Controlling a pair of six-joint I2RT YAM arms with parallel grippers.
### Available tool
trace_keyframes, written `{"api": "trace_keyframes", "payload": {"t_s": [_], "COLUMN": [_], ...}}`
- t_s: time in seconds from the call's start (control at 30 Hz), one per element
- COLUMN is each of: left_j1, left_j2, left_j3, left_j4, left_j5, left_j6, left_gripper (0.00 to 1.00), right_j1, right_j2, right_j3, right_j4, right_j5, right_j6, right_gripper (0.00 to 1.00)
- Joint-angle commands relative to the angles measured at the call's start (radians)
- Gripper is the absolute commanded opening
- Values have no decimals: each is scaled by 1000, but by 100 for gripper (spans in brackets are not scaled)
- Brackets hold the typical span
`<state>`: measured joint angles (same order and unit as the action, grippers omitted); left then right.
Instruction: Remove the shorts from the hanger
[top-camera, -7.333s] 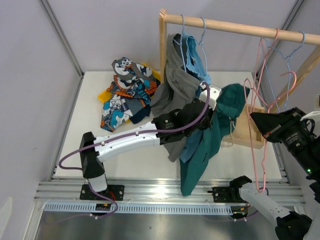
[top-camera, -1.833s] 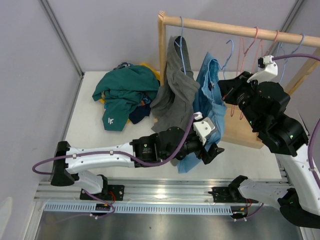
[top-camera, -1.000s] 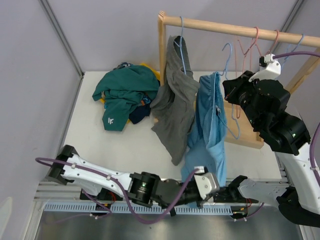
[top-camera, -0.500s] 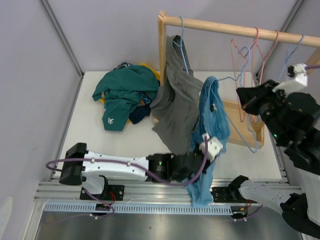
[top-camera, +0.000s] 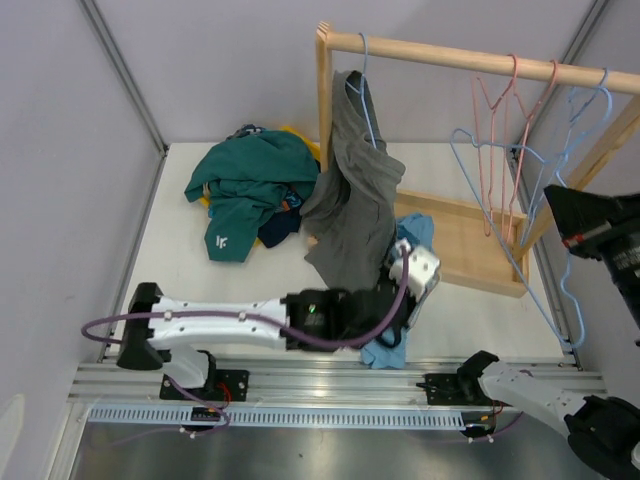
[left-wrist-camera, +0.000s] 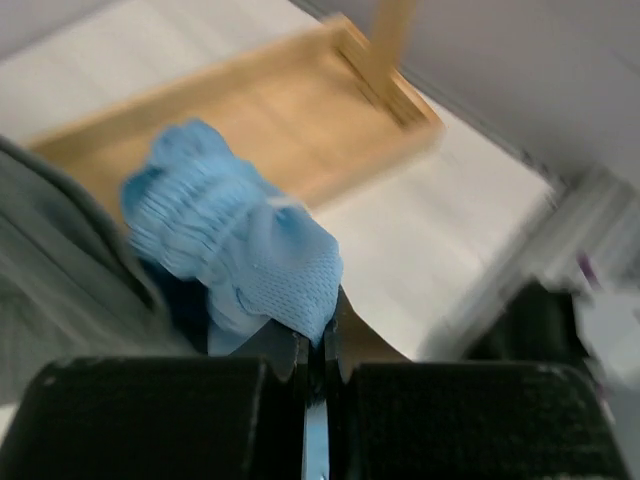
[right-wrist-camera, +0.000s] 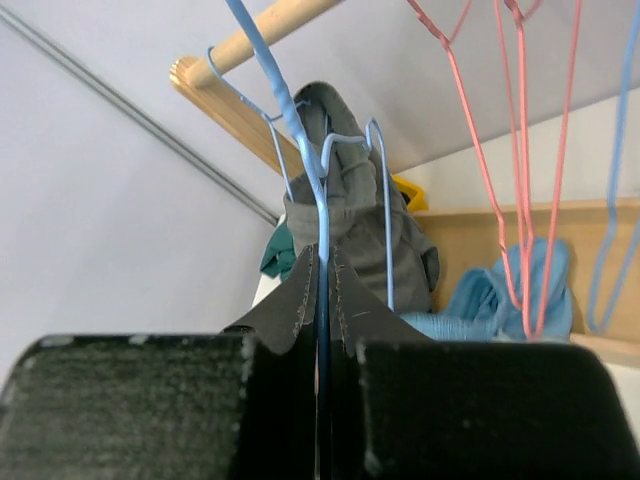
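Next, the right gripper goes outward to the bare wooden bar between the grey shorts and the pink hangers and brings the bare blue hanger down onto it.
My left gripper is shut on the light blue shorts, which lie bunched low over the table beside the wooden rack base, off any hanger. My right gripper is shut on the wire of a bare blue hanger at the right. The grey shorts still hang on a blue hanger from the wooden rail. The dark teal-green shorts lie in a pile at the back left over the navy pair. The cartoon-print pair is almost hidden.
Bare pink hangers and a blue one hang on the right half of the rail. The rack's upright post stands at the back. The aluminium rail runs along the near edge.
The light blue shorts have come off the blue hanger and dropped with my left gripper towards the table. My right gripper has swung right with the bare hanger.
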<state>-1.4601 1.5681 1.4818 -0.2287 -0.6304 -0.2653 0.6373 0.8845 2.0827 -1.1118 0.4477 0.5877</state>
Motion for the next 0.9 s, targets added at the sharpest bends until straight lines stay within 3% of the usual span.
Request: {"api": "trace_keyframes", "payload": {"t_s": [0.0,0.17,0.27,0.47,0.7,0.8,0.87], "left_j1": [-198,-446,-532,-589,-557,-470,-340], "left_j2": [-154,-247,-269,-301,-474,-519,-588], "left_j3": [-43,-66,-95,-103,-104,-66,-71], "left_j4": [-63,-246,-349,-457,-504,-541,-462], "left_j5": [-125,-235,-287,-340,-458,-483,-444], "left_j6": [-109,-259,-325,-434,-368,-295,-180], "left_gripper": [0,0,0,0,0,0,0], "right_j1": [2,-1,-7,-93,-252,-266,-271], "right_j2": [167,324,405,498,496,452,403], "right_j3": [36,172,212,212,62,-38,-128], "right_j4": [73,165,227,300,355,386,405], "right_j5": [17,42,65,24,-124,-152,-164], "right_j6": [-86,-172,-222,-246,-181,-163,-155], "right_gripper": [0,0,0,0,0,0,0]}}
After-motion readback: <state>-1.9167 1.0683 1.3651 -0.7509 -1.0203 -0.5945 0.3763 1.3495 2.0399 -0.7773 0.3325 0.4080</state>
